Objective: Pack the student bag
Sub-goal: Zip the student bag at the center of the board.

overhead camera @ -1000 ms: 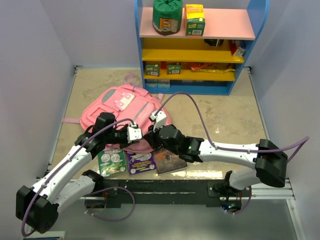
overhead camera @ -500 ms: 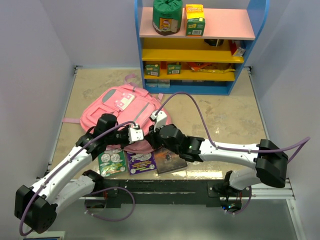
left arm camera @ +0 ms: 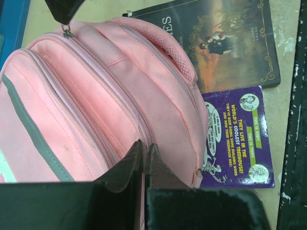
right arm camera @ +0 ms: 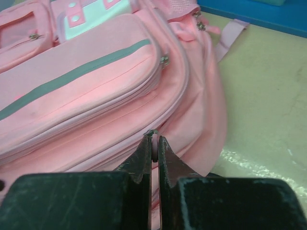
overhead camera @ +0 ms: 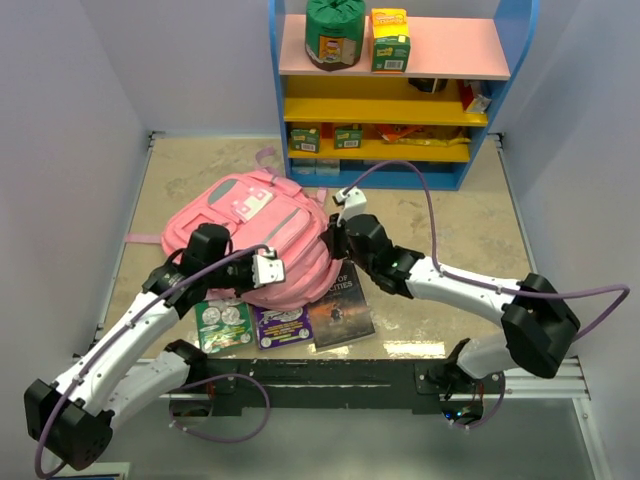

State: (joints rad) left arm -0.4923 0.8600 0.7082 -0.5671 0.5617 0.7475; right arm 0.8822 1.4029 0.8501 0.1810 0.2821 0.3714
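The bag lies slanted, so my right gripper should next pull the zipper pull back toward the dark book's far end [overhead camera: 347,274] and release it.
The pink student bag [overhead camera: 262,232] lies on the table, grey stripe and patch facing up; it also fills the left wrist view [left arm camera: 96,96] and the right wrist view [right arm camera: 86,86]. My left gripper [overhead camera: 268,270] is shut on the bag's fabric by a zipper seam [left arm camera: 145,148] at its near edge. My right gripper [overhead camera: 335,240] is shut on a zipper pull [right arm camera: 154,139] at the bag's right side. Three books lie in front of the bag: a green one [overhead camera: 222,324], a purple one [overhead camera: 282,325] and a dark one [overhead camera: 342,300].
A blue shelf unit [overhead camera: 392,90] with pink and yellow boards stands at the back, holding boxes and a green roll [overhead camera: 334,32]. A black rail [overhead camera: 330,375] runs along the near table edge. Walls close in left and right.
My right gripper has moved back and to the right along the bag's side, with the zipper pull. The bag has bulged up and the dark book is now uncovered. The left gripper barely moved.
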